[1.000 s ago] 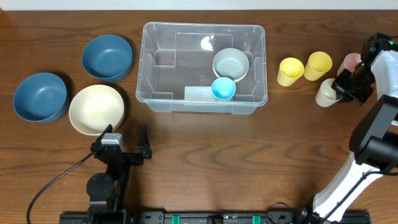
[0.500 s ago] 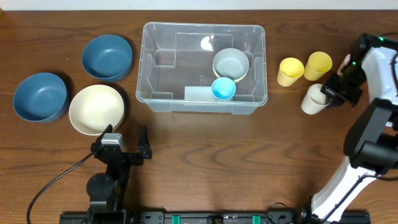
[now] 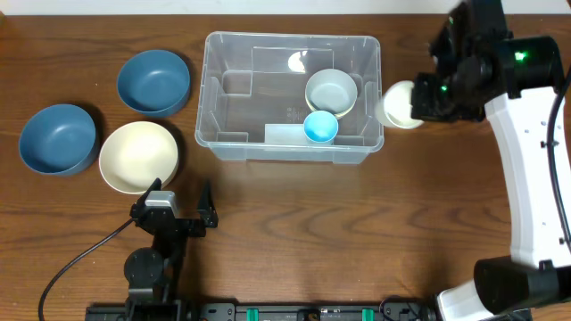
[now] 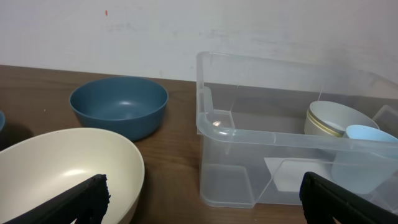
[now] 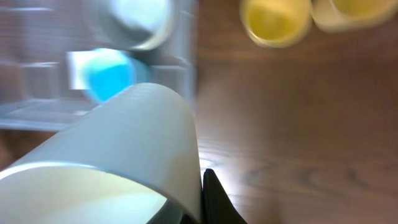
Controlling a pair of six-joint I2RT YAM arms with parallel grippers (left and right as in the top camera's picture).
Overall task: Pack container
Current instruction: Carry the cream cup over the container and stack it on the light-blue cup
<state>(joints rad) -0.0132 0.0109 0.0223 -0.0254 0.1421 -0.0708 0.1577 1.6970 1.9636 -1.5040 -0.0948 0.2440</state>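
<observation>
My right gripper carries the cream cup across the container's side next and down into the blue cup (image 3: 320,127) (image 5: 111,75), which stands open and empty in the container.
The clear plastic container (image 3: 290,37) stands at the table's middle back. It holds a pale grey bowl (image 3: 331,91) and a blue cup (image 3: 320,127). My right gripper (image 3: 419,100) is shut on a cream cup (image 3: 395,105), held above the table just outside the container's right wall. In the right wrist view the cream cup (image 5: 124,149) fills the foreground, with the blue cup (image 5: 111,73) beyond it. My left gripper (image 3: 178,212) is open and empty near the front edge. In the left wrist view, its fingers (image 4: 205,205) frame the container (image 4: 249,134).
Two blue bowls (image 3: 153,80) (image 3: 58,138) and a cream bowl (image 3: 138,156) sit left of the container. Two yellow cups (image 5: 273,18) (image 5: 354,12) stand right of it, hidden under my right arm in the overhead view.
My right gripper lifted the cream cup from the table's far right and carried it left to the container's right wall. The left arm has not moved.
</observation>
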